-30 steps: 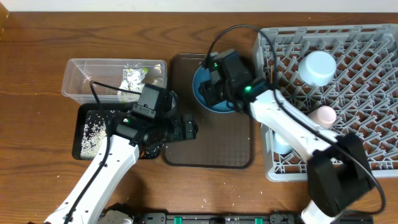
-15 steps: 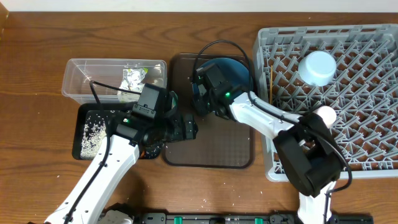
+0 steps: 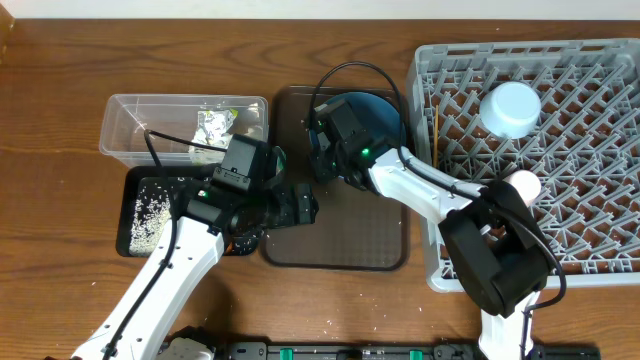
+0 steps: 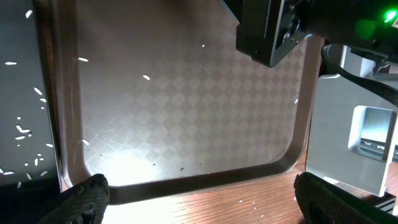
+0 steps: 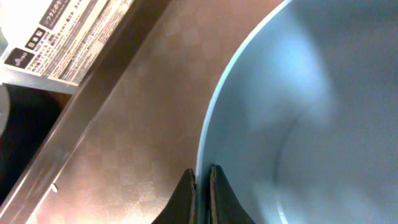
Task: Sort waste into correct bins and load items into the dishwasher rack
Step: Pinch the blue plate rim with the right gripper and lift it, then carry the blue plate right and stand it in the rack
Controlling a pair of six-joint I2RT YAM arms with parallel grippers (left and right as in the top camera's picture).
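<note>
My right gripper next lifts and tilts, carries the plate (image 3: 378, 108) to the rack, lowers it onto the slots (image 3: 568, 150) beside the white bowl and releases it, since the slots are empty.
The large round blue plate (image 3: 378, 108) lies at the far end of the dark-brown serving tray (image 3: 340, 240). My right gripper (image 3: 318, 152) is shut on the plate's left rim; in the right wrist view the fingers (image 5: 202, 171) pinch the rim of the plate (image 5: 311, 112). My left gripper (image 3: 300, 205) is open and empty over the tray's near left part. In the left wrist view its jaws (image 4: 202, 199) stand wide apart above the tray's front edge (image 4: 186, 180). The grey dishwasher rack (image 3: 580, 230) stands at the right.
The rack holds an upturned white bowl (image 3: 510, 108), a pale-pink cup (image 3: 522, 185) and chopsticks (image 3: 437, 125). The clear tub (image 3: 130, 125) holds a printed wrapper (image 3: 213, 125) and white tissue (image 3: 205, 152). The black tray (image 3: 135, 235) holds rice grains (image 3: 150, 210).
My right gripper has moved left to the plate's left rim and closed on it; since half a second ago it has hardly moved. The left arm has stayed still.
</note>
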